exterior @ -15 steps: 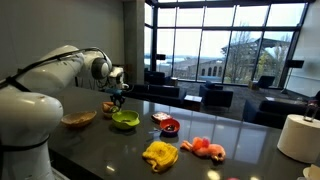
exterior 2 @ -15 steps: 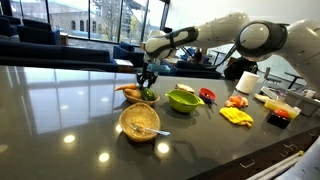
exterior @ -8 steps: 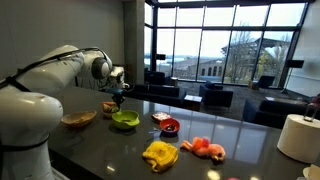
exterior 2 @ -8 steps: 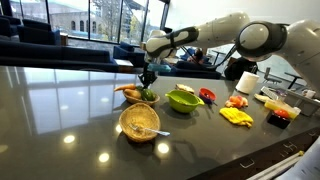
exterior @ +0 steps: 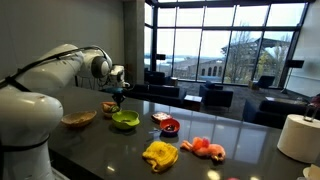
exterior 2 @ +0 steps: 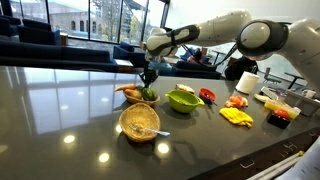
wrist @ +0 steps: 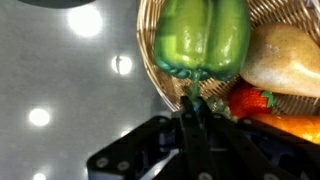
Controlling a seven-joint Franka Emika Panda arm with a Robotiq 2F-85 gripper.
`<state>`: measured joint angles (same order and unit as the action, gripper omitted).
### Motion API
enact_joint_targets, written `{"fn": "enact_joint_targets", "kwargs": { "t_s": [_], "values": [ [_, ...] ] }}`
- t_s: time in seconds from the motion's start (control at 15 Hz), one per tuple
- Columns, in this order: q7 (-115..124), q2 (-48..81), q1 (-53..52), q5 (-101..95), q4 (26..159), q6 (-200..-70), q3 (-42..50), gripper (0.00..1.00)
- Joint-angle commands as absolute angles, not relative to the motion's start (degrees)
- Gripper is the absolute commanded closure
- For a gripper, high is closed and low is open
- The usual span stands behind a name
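Note:
The gripper lifts the pepper clear of the basket's rim next, carries it across, lowers and releases it, as the green bowl (exterior: 125, 118) stands beside the basket under the gripper.
In the wrist view a glossy green bell pepper (wrist: 203, 38) lies in a wicker basket (wrist: 150, 60), beside a tan potato-like piece (wrist: 285, 60), a red strawberry-like piece (wrist: 250, 100) and something orange (wrist: 290, 125). My gripper (wrist: 195, 102) is shut, its two dark fingers pinched on the pepper's green stem at the basket's rim. In both exterior views the gripper (exterior: 118, 93) (exterior 2: 147, 79) hangs down over that basket (exterior: 110, 105) (exterior 2: 133, 93) on the dark table.
A green bowl (exterior: 125, 120) (exterior 2: 182, 99) stands right next to the basket. A wicker bowl (exterior: 78, 119) (exterior 2: 139, 122), a red bowl (exterior: 169, 125), a yellow cloth (exterior: 160, 154) (exterior 2: 236, 115) and a paper towel roll (exterior: 297, 137) are spread along the table.
My gripper has closed on the pepper's stem and the arm has risen slightly; the other things on the table stand as they did.

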<state>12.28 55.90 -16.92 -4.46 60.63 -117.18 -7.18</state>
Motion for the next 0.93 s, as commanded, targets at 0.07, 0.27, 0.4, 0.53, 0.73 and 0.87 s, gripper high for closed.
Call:
{"fn": "enact_joint_targets", "kwargs": {
  "t_s": [0.07, 0.27, 0.4, 0.53, 0.73, 0.87],
  "values": [
    [14.2, 51.6, -17.6, -5.7, 62.2, -111.8, -6.1, 0.98],
    [14.4, 49.9, -18.0, -6.4, 61.9, -109.3, -6.2, 0.98],
    [14.6, 48.9, -18.2, -6.7, 61.6, -108.3, -6.2, 0.98],
    [14.2, 47.6, -18.3, -7.2, 62.0, -107.5, -6.0, 0.98],
    [12.9, 45.6, -17.7, -8.3, 63.1, -106.9, -6.1, 0.98],
    [12.0, 44.1, -17.2, -9.1, 64.1, -107.1, -5.9, 0.98]
  ]
}}
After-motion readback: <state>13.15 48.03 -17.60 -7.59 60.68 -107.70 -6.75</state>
